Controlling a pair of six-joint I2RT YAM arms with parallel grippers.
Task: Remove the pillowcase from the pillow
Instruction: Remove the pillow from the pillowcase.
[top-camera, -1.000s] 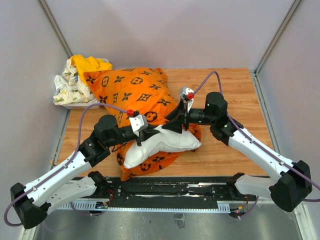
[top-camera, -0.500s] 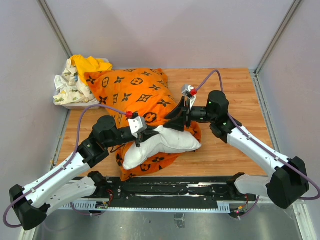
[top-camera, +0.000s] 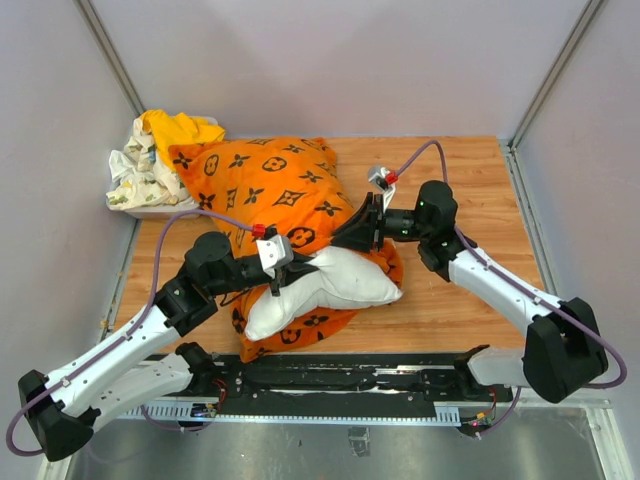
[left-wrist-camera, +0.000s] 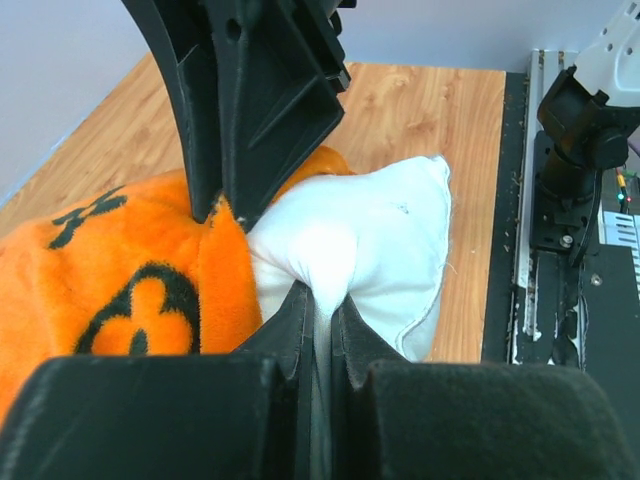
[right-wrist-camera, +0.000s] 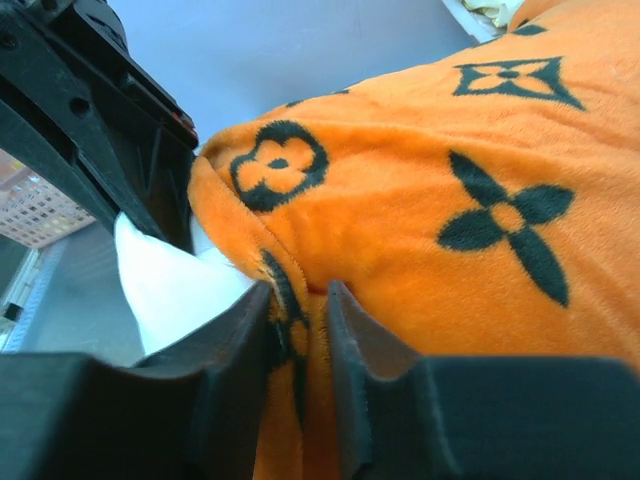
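The pillowcase (top-camera: 265, 185) covers the rest of the pillow. My left gripper needs to pull toward the pillow's white end, to its right in the top view, and let go there.
The orange pillowcase (top-camera: 265, 185) with black motifs lies across the table's middle, and the white pillow (top-camera: 335, 283) sticks out of its near right opening. My left gripper (top-camera: 284, 277) is shut on a pinch of the pillow (left-wrist-camera: 390, 235), with white cloth squeezed between its jaws (left-wrist-camera: 322, 305). The pillowcase (left-wrist-camera: 110, 270) bunches just left of that grip. My right gripper (top-camera: 352, 236) sits at the opening's far edge, shut on a fold of the pillowcase (right-wrist-camera: 450, 200) hem (right-wrist-camera: 298, 305). The pillow (right-wrist-camera: 170, 285) shows white below left of the hem.
A white bin (top-camera: 140, 207) at the back left holds a yellow cloth (top-camera: 180, 128) and a floral-print cloth (top-camera: 135, 170). Grey walls close the table on three sides. A black rail (top-camera: 340, 375) runs along the near edge. Bare wood (top-camera: 460, 180) lies to the right.
The right gripper has tilted and shifted slightly back and right, its jaws closing tighter on the orange hem. The left gripper keeps its hold on the pillow, nearly still.
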